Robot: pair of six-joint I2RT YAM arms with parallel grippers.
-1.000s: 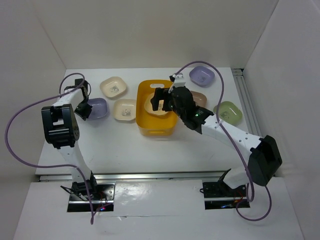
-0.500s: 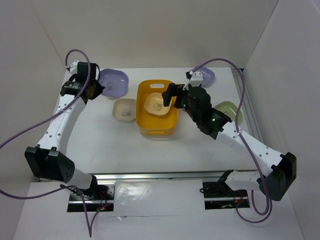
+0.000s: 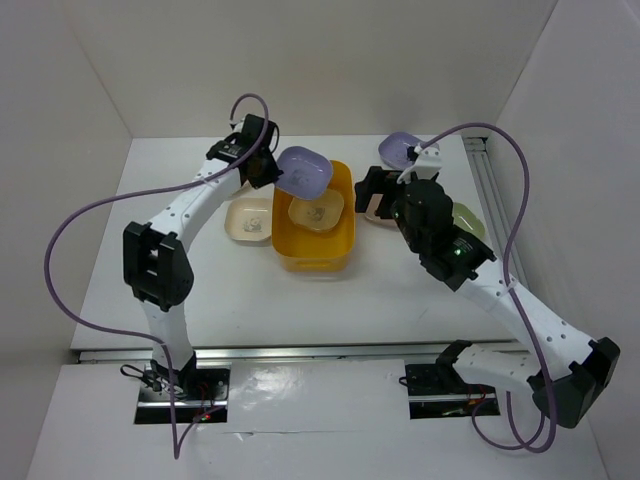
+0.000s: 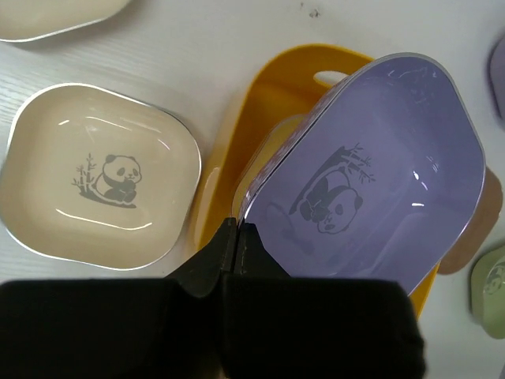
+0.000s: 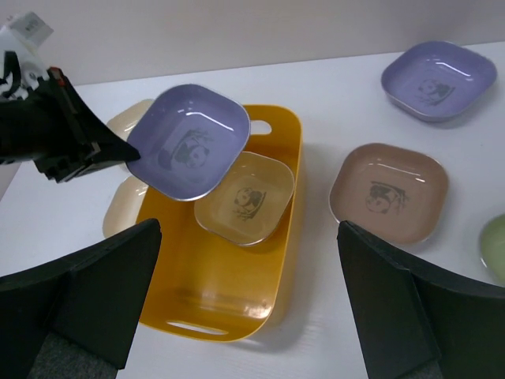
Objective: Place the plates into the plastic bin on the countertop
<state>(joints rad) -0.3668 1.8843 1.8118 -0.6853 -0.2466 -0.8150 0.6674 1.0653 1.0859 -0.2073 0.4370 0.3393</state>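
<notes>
The left gripper will next move down and to the right in the top view onto the yellow-tan plate (image 3: 316,211) (image 4: 268,151) and let go, since the lavender plate is still hanging above the bin.
My left gripper (image 3: 264,166) is shut on the near rim of a lavender plate (image 3: 304,172) and holds it tilted above the far left corner of the orange-yellow bin (image 3: 341,250). The held plate also shows in the left wrist view (image 4: 371,166) and in the right wrist view (image 5: 189,142). A yellow-tan plate (image 3: 316,211) lies inside the bin. My right gripper (image 3: 369,196) is open and empty, just right of the bin, over a brown-mauve plate (image 5: 388,193). A cream plate (image 3: 250,220) lies on the countertop (image 3: 220,290) left of the bin.
A second lavender plate (image 3: 402,150) lies at the far right. A green plate (image 3: 468,222) lies partly under my right arm. Another cream plate (image 4: 55,16) lies beyond the first. White walls close in the left, back and right.
My left arm swung from the far left, carrying the lavender plate to above the bin. My right gripper moved out of the bin to the right, leaving the yellow-tan plate inside.
</notes>
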